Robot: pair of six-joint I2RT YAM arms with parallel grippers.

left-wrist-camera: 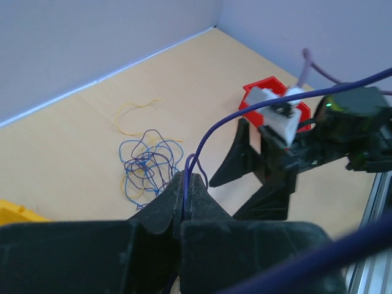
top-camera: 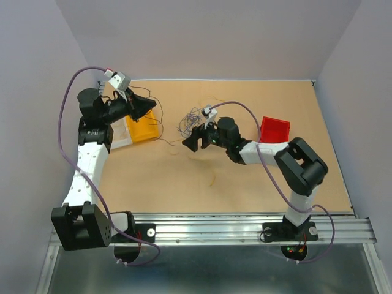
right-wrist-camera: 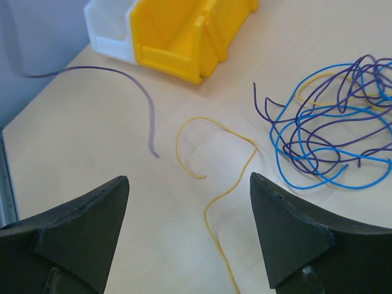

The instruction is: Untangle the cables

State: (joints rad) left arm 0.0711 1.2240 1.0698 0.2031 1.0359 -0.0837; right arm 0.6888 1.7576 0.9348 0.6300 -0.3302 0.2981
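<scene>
The purple wire's loose end hangs outside the bin, so next my left gripper will tilt downward and go down over the yellow bin (top-camera: 142, 130) (left-wrist-camera: 15, 214) to release the wire there.
The cables (top-camera: 191, 119) lie in a loose bunch of thin blue and purple loops mid-table, also in the left wrist view (left-wrist-camera: 147, 162) and the right wrist view (right-wrist-camera: 331, 135). My left gripper (top-camera: 146, 108) hovers over the yellow bin and is shut (left-wrist-camera: 187, 184) on one thin purple wire (left-wrist-camera: 202, 138), whose loose end hangs in the right wrist view (right-wrist-camera: 144, 98). My right gripper (top-camera: 192, 141) is open and empty (right-wrist-camera: 190, 202), just near of the bunch, above a single yellow wire (right-wrist-camera: 228, 165) lying on the table.
A yellow bin (top-camera: 144, 130) and a white bin (top-camera: 119, 133) stand at the left under the left gripper; they also show in the right wrist view (right-wrist-camera: 184, 30). A red bin (top-camera: 274, 128) stands at the right. Another yellow strand (top-camera: 212, 179) lies nearer the front.
</scene>
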